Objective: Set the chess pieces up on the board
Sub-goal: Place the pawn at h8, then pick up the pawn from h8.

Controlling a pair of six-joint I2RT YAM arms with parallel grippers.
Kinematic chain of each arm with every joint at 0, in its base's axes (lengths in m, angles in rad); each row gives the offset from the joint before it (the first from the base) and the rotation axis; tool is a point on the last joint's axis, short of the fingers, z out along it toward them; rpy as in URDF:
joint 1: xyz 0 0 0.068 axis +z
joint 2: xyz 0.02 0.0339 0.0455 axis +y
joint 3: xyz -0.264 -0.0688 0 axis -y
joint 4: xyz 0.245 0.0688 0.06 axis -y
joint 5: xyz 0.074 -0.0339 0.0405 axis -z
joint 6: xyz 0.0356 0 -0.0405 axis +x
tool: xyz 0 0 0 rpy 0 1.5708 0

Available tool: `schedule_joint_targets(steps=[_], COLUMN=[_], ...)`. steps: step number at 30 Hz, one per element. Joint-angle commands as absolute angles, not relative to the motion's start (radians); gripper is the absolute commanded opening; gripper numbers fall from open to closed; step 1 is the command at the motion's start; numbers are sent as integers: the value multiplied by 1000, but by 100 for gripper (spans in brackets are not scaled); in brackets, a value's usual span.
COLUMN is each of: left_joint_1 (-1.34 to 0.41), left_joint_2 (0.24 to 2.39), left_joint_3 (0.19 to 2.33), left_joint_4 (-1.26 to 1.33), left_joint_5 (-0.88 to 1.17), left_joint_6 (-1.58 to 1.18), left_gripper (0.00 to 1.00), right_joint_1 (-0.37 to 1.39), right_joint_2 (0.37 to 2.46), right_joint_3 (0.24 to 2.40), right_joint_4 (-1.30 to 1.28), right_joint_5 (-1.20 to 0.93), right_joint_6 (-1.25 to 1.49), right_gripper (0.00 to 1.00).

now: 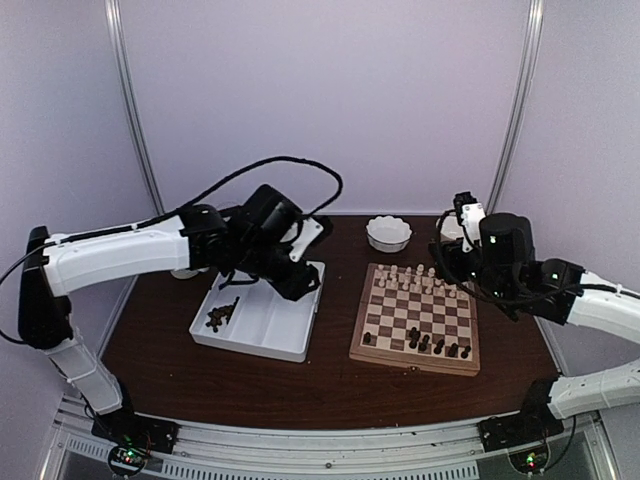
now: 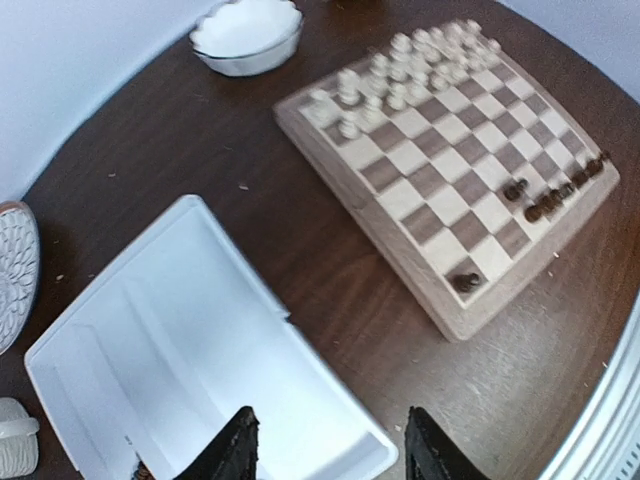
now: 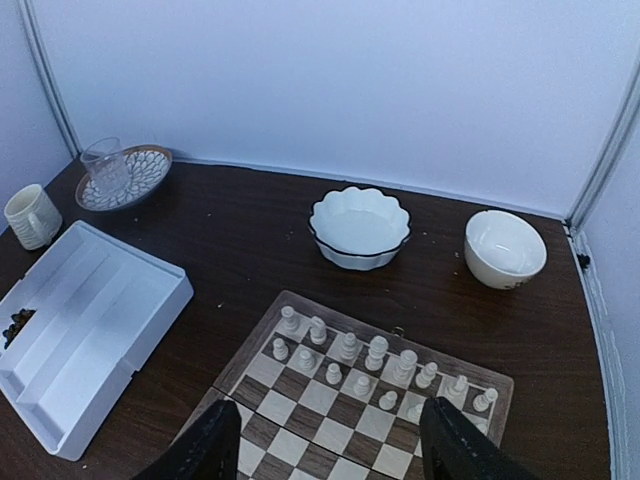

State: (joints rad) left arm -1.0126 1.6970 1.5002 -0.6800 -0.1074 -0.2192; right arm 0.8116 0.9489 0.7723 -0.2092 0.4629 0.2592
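Note:
The lone dark piece (image 1: 367,338) stands apart from the others, so my right gripper will swing back and to the left in the top view next, then lower onto it.
The board (image 1: 392,322) lies right of centre, with cream chessmen on its two far rows. Several dark chess pieces (image 1: 437,346) stand along its near edge, and one (image 2: 465,283) stands alone at the near left corner. More dark pieces (image 1: 217,316) lie heaped in the white tray (image 1: 270,322). My left gripper (image 2: 330,432) hangs open over the tray's right corner with nothing between its fingers. My right gripper (image 3: 330,430) is open above the board (image 3: 300,400), also holding nothing. The heap (image 3: 14,326) also shows at the left edge of the right wrist view.
A scalloped white bowl (image 1: 388,233) sits behind the board, and a plain cream bowl (image 3: 505,247) is to its right. At the far left stand a patterned plate (image 3: 140,172) with a glass on it and a cream mug (image 3: 30,215).

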Motion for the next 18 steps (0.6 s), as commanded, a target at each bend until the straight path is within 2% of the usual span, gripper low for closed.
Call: schedule_joint_targets(steps=[1,4,11,18], left_joint_1=[-903,-877,-871,-871], left_joint_2=[1537,1437,1285,1173], left_joint_3=[1202,1039,821,676], left_joint_4=[-353,-204,9,166], left_joint_5=[-170,-230,-385,-556], left_joint_6=[-238,-206,-142,-148], left_gripper=[51,52,55,79], right_joint_1=[808,817,938,992], right_joint_2=[1114,1221,1459,1699], right_joint_3=[1010,1134,1354,1492], right_joint_4=[-500,-661,-941,-1052], right_joint_5=[214,116,117,29], right_joint_6=[209,196,189,196], right_gripper=[61,56,56,52])
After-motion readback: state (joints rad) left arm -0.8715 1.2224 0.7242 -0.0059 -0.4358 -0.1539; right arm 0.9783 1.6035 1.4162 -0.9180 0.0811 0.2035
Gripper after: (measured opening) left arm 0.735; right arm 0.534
